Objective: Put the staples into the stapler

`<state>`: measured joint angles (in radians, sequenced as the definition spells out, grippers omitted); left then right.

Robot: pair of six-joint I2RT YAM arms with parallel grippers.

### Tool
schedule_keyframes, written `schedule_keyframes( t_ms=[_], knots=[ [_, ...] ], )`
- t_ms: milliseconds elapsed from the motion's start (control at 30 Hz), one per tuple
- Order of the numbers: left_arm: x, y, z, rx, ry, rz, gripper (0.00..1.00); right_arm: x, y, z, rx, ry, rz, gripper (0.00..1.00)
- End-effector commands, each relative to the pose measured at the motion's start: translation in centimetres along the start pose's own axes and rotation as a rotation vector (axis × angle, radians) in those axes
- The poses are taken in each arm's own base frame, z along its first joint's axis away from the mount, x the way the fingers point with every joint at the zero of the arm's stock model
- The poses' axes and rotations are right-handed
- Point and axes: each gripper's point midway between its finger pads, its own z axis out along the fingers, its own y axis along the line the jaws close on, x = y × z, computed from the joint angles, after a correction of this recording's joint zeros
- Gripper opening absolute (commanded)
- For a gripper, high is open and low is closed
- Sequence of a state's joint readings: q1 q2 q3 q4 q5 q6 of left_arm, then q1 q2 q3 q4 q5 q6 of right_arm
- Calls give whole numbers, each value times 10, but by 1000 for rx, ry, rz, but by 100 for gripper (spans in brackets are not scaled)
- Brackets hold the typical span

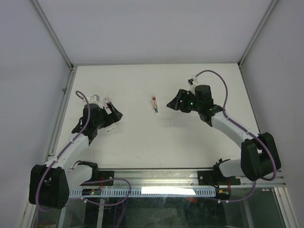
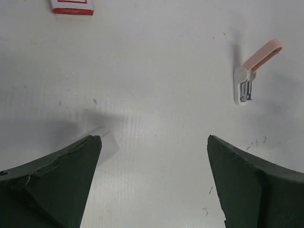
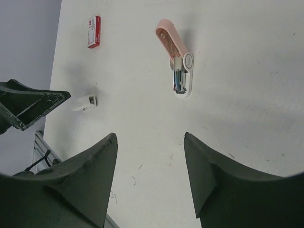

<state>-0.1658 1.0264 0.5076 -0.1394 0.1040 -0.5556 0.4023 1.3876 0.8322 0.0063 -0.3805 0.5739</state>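
The white stapler lies below, beside one finger's end, outside the gap. My left gripper lowers and draws back next until its open fingers straddle that stapler.
The stapler [image 1: 154,104] lies mid-table between my two grippers. It is open: the pink top arm is swung back and the metal magazine shows in the white base [image 3: 179,76]. It also shows at the right of the left wrist view [image 2: 243,80]. The staples box, white with red edges, lies far from the right gripper [image 3: 93,32] and is cut off by the top edge of the left wrist view [image 2: 72,5]. My left gripper [image 1: 115,114] [image 2: 153,137] is open and empty, left of the stapler. My right gripper [image 1: 172,103] [image 3: 149,135] is open and empty, just right of it.
A small white piece [image 3: 84,103] lies beside the left gripper's finger [image 3: 28,107]. A few loose bent staples [image 3: 134,179] [image 2: 205,210] are scattered on the white table. Grey walls and metal rails close the table on the left, right and far sides.
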Motion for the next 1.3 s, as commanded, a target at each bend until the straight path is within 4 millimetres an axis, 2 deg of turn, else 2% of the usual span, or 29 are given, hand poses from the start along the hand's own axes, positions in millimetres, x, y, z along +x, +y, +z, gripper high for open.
schedule_keyframes(
  t_ms=[0, 333, 433, 733, 1133, 1267],
  knots=[
    [-18, 12, -1, -69, -96, 6, 99, 0, -3, -18, 15, -26, -95, 61],
    [0, 41, 8, -198, -38, -5, 99, 3, 0, -25, -19, -32, -100, 61],
    [4, 38, 7, -187, -24, -4, 96, 3, -1, -25, -20, -31, -98, 61],
    [29, 19, 6, -154, 56, 2, 76, 4, -3, -24, -29, -28, -86, 60],
    [27, 34, 4, -320, 56, 110, 80, 3, -5, -26, -33, -33, -81, 60],
    [32, 35, 7, -329, 82, 112, 73, 4, -7, -27, -31, -36, -78, 60]
  ],
)
